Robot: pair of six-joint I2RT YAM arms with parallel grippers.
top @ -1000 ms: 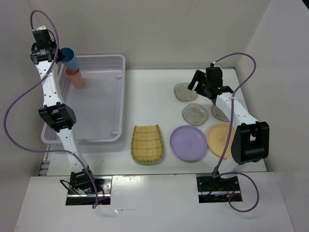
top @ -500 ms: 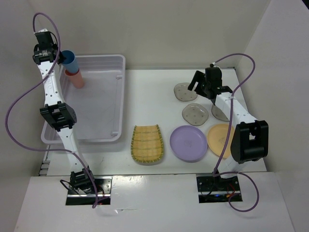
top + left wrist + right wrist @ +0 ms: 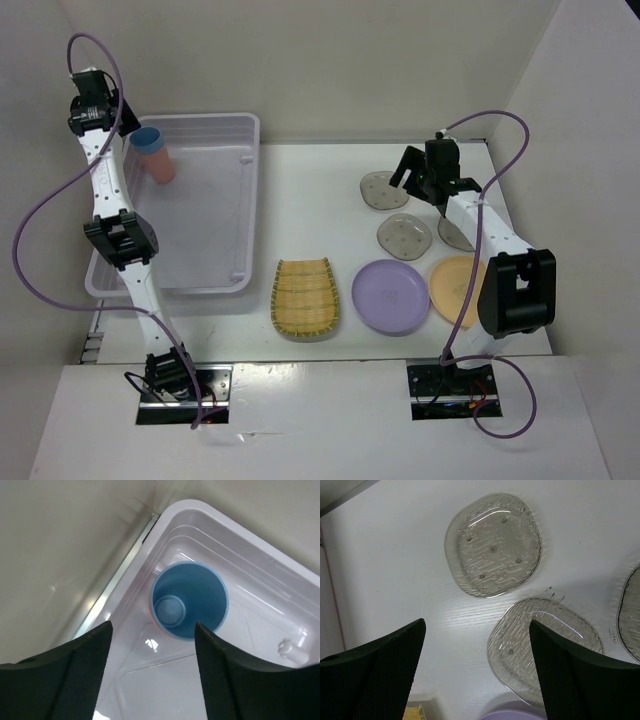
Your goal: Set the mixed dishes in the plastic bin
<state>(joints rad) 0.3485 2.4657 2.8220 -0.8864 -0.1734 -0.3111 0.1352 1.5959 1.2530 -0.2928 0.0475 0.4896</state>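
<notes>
The right gripper lowers next until its fingers straddle the far grey plate's rim on the side away from the bin, since that plate lies uncovered.
The blue cup (image 3: 190, 600) sits nested inside the pink cup (image 3: 163, 168) in the far left corner of the plastic bin (image 3: 215, 215). My left gripper (image 3: 153, 625) hangs open above the cups and touches neither of them; in the top view the left gripper (image 3: 115, 125) is over the bin's corner. My right gripper (image 3: 477, 622) is open above two small grey plates (image 3: 492, 545) (image 3: 545, 650), with nothing in it. The lilac plate (image 3: 390, 296), orange plate (image 3: 452, 283) and yellow tray (image 3: 305, 297) lie on the table.
A third grey plate (image 3: 453, 236) lies partly under the right arm. The bin's rim (image 3: 200, 507) runs close to the back wall and left wall. White side walls enclose the table on both sides.
My left gripper has opened and let go of the blue cup, which dropped deeper into the pink cup. The right arm has not moved.
</notes>
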